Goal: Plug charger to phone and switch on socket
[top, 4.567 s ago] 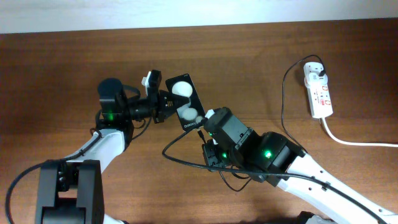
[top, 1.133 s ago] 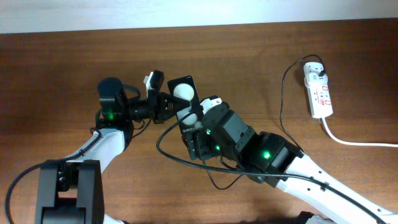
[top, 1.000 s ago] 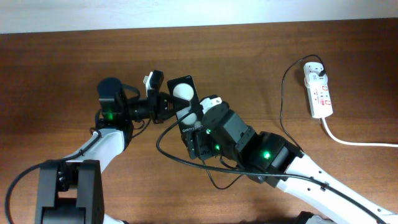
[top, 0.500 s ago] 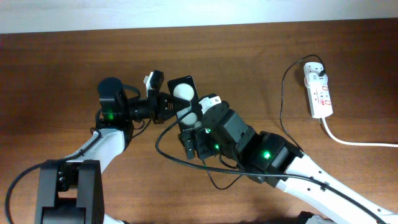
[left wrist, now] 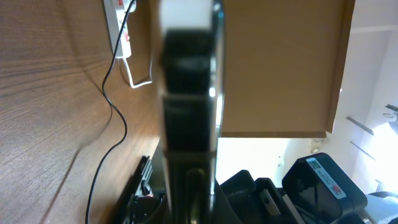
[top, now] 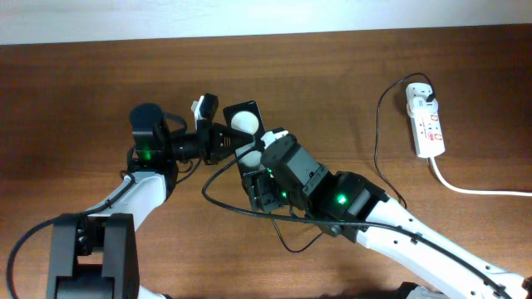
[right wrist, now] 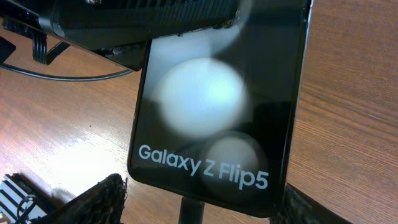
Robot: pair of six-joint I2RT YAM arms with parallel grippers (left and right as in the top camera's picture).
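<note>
My left gripper is above the bare tabletop, so next it needs to lower to the right in the overhead view, levelling the tilted phone to release it.
The black phone (top: 243, 119) is held tilted above the table with my left gripper (top: 233, 141) shut on its left edge. In the left wrist view only its thin edge (left wrist: 189, 93) shows, filling the middle. In the right wrist view the phone's screen (right wrist: 217, 118) reads "Galaxy Z Flip5", and the charger's black connector tip (right wrist: 191, 213) sits in its bottom edge. My right gripper (right wrist: 199, 208) is open, with one finger well off to each side of the tip (right wrist: 102, 199). The thin black charger cable (top: 218, 199) loops under my right arm and runs to the white socket (top: 426, 124).
The socket lies at the far right with the charger's white plug (top: 421, 95) in its upper end and a thick white cord (top: 478, 190) leading off right. The socket (left wrist: 121, 25) also shows far off in the left wrist view. My two arms crowd the table's middle.
My right arm has shifted a little left and up along the phone's lower end, and the cable loop has swung left with it. The left gripper and phone have stayed put.
</note>
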